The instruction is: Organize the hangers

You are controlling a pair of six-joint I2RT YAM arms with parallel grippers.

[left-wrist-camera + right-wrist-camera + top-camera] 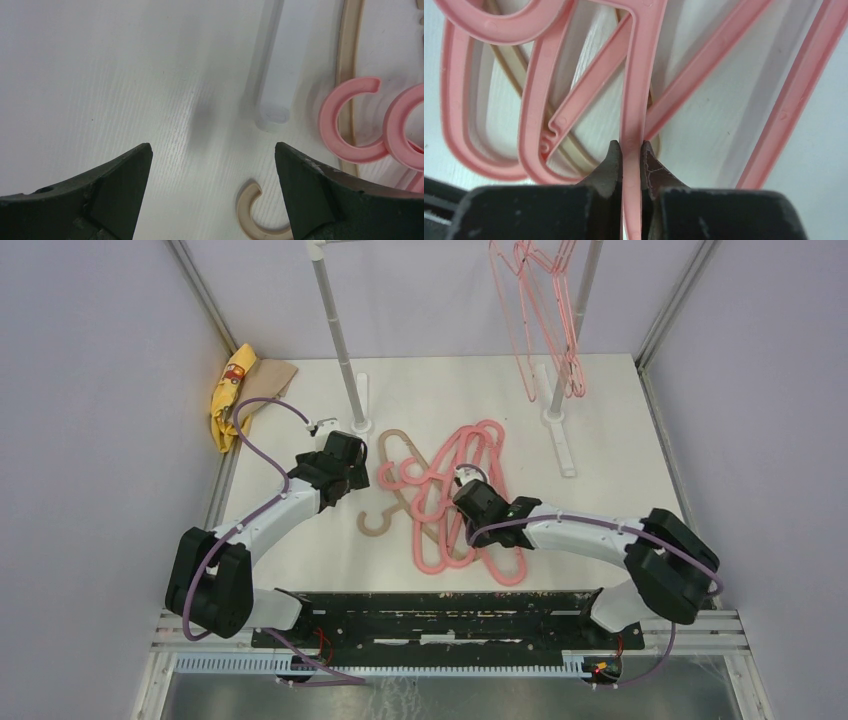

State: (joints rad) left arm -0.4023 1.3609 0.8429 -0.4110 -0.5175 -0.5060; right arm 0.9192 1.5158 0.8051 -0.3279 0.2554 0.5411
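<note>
The thin wire hangers hang above and outward of my right gripper, so next I will raise that gripper outward, tilt it, and release the pink hanger beside them.
Several thick pink hangers lie tangled in a pile mid-table, over a tan-beige hanger. Thin pink wire hangers hang on the rack at the back right. My right gripper sits over the pile. In the right wrist view it is shut on a straight bar of a pink hanger. My left gripper is at the pile's left edge, open and empty. In the left wrist view it spans bare table, with a tan hook by its right finger and pink hooks beyond.
Two white rack poles rise at the back, their feet flat on the table. A yellow-and-tan cloth lies at the far left edge. Grey walls close in both sides.
</note>
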